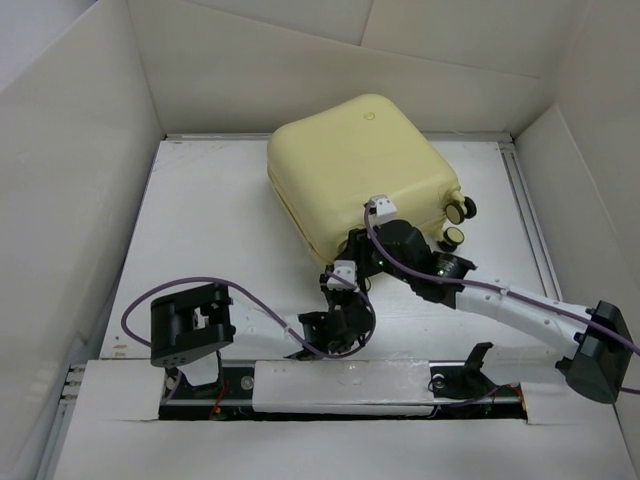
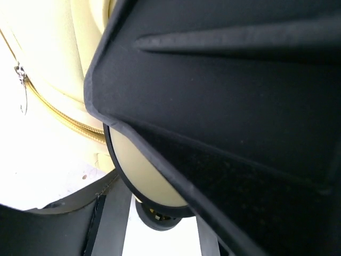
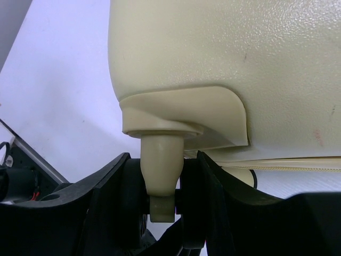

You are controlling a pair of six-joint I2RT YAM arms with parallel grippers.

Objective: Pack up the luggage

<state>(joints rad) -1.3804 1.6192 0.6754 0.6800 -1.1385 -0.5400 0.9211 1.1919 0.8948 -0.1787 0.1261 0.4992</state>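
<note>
My right gripper should next pull the near corner of the suitcase slightly back and to the right in the top view, as it is closed on the near corner's caster wheel.
The luggage is a pale yellow hard-shell suitcase lying flat and zipped shut at the back middle of the table. Two caster wheels stick out at its right side. My right gripper is at its near corner. In the right wrist view the right gripper is shut on a caster wheel under the shell. My left gripper sits just below it, pointing at the same corner. Its fingers stand apart, a cream wheel just beyond them. The gold zipper shows.
White cardboard walls box in the table on three sides. The left arm's black base joint and its purple cable lie at the near left, the right arm's link crosses the near right. A large black part blocks most of the left wrist view.
</note>
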